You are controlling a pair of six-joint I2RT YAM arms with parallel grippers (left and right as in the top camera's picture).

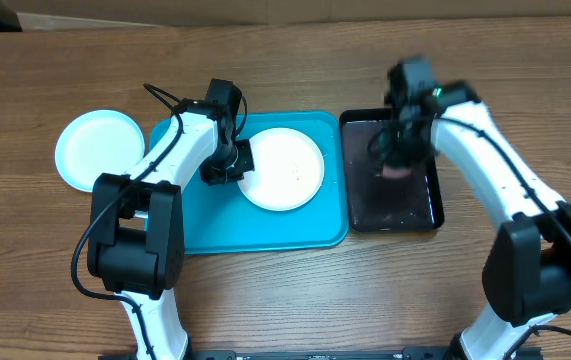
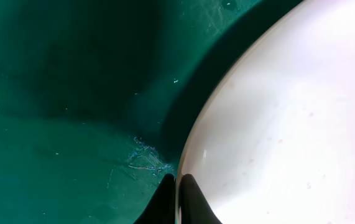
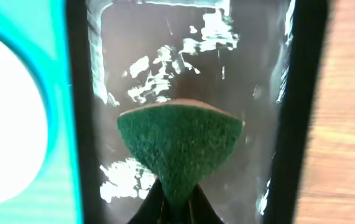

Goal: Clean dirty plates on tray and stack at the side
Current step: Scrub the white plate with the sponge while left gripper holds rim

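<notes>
My right gripper will sweep the sponge point(image 3: 177, 143) over the speckled plate next, and only after that should it go down to the black tray's bottom and release the sponge.
A white plate point(image 1: 285, 170) lies on the turquoise tray point(image 1: 265, 230). My left gripper point(image 1: 227, 166) is shut on its left rim. In the left wrist view the plate's edge point(image 2: 289, 112) runs between the two black fingertips point(image 2: 165, 202), with the tray floor point(image 2: 71, 93) beneath. A second pale plate point(image 1: 95, 150) rests on the table left of the tray. My right gripper point(image 1: 397, 160) hangs over the black tray, shut on a green scouring sponge point(image 3: 177, 143). That sponge fans out from the right gripper's point(image 3: 177, 202) tips.
The glossy black tray point(image 1: 365, 205) stands right of the turquoise tray, and its floor point(image 3: 152, 74) looks wet with bright reflections. Bare wooden table point(image 1: 385, 290) surrounds both trays. Both arm bases stand at the front edge.
</notes>
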